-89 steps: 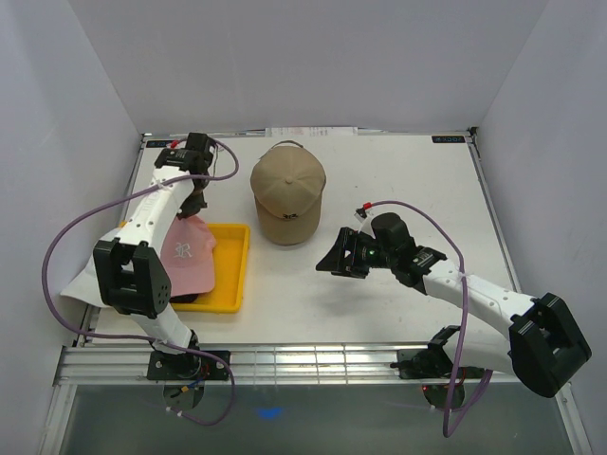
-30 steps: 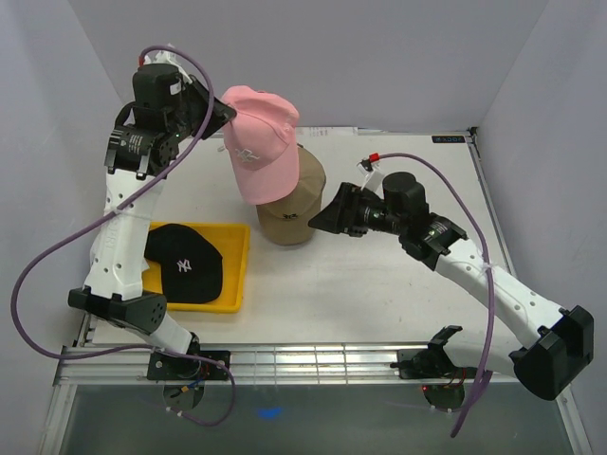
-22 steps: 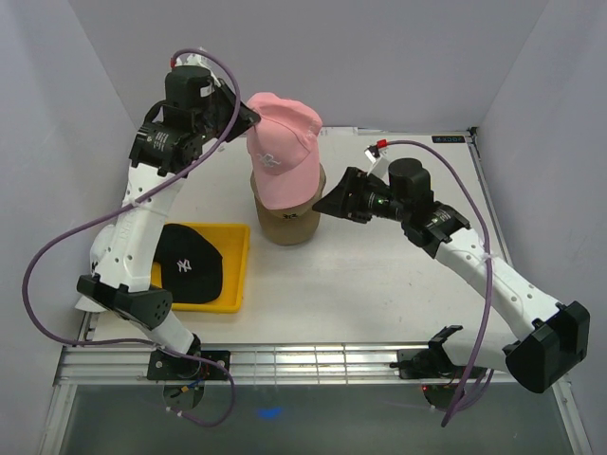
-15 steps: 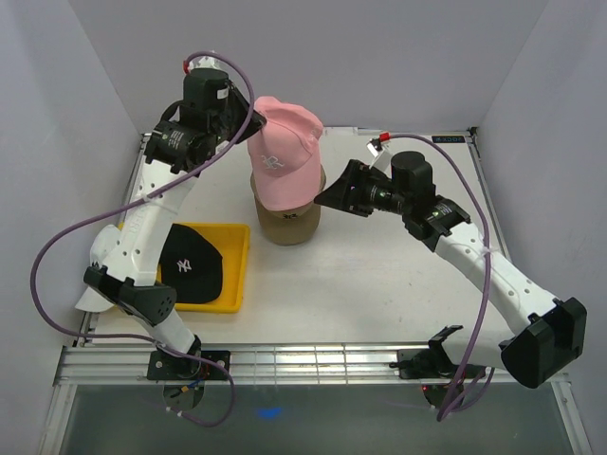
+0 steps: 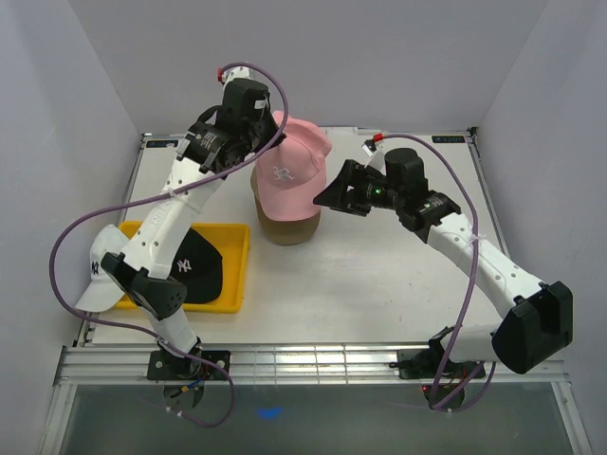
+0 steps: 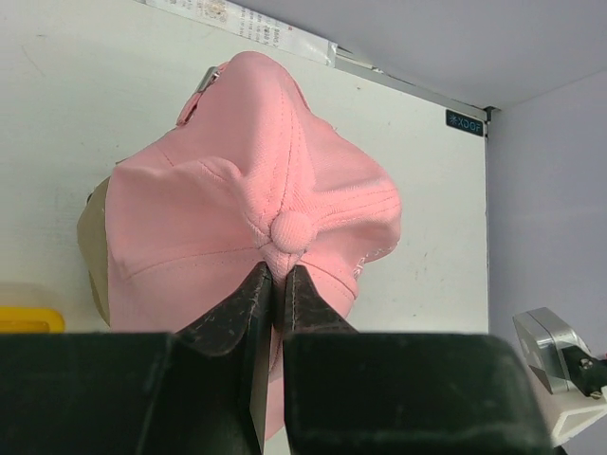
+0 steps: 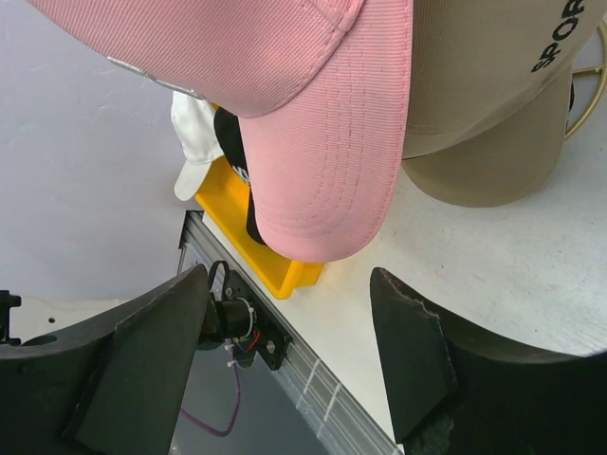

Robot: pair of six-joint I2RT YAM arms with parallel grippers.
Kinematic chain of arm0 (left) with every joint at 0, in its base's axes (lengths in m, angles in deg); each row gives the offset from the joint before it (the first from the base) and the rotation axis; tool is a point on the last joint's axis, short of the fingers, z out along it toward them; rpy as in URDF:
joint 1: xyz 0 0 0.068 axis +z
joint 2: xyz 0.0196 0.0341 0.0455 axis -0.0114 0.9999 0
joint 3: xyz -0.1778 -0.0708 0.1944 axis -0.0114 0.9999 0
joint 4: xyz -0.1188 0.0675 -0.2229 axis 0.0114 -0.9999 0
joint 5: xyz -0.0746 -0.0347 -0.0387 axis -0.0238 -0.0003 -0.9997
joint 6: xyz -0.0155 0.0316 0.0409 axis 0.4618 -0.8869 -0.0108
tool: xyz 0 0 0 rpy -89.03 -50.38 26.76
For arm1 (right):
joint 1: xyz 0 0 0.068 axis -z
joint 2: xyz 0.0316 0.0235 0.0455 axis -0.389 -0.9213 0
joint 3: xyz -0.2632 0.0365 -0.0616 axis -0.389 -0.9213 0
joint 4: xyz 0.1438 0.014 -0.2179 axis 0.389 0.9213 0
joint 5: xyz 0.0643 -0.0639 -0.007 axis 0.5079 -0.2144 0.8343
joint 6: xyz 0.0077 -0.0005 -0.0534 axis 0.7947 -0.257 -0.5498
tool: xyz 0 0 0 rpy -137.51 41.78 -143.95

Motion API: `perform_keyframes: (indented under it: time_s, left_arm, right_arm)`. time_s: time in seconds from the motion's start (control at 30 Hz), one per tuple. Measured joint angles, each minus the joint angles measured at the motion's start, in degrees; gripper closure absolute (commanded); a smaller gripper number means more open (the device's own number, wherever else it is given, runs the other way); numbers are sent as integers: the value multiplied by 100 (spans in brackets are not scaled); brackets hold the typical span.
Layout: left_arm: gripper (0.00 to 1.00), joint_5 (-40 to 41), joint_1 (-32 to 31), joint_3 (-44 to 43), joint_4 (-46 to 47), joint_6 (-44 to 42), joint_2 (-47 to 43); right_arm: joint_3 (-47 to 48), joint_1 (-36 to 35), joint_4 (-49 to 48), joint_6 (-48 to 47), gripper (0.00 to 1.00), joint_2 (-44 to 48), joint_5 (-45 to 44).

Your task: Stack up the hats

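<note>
My left gripper needs to move back and down over the tan cap next, because the tan cap's brim still shows past the near edge of the pink cap's brim.
The pink cap hangs tilted over the tan cap, partly draped on it. My left gripper is shut on a fold of the pink crown just below the top button. In the left wrist view the left gripper pinches that fabric, and a sliver of the tan cap shows at the left. My right gripper is open beside the pink cap's right side. In the right wrist view the right gripper is empty just under the pink brim, and the tan cap lies behind.
A yellow tray at the left holds the black cap. The white cap lies at the tray's left edge, partly behind the left arm. A gold wire stand peeks out under the tan cap. The table's near rail runs along the front.
My left arm has carried the pink cap up and to the right over the tan cap. My right gripper has moved up towards the pink cap's brim.
</note>
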Motion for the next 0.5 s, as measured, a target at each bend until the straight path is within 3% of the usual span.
perform_keyframes:
  time_s: [0.5]
  left_arm:
    - [100, 516, -227, 339, -157, -37, 94]
  right_arm:
    - [0, 74, -7, -79, 25, -264, 92]
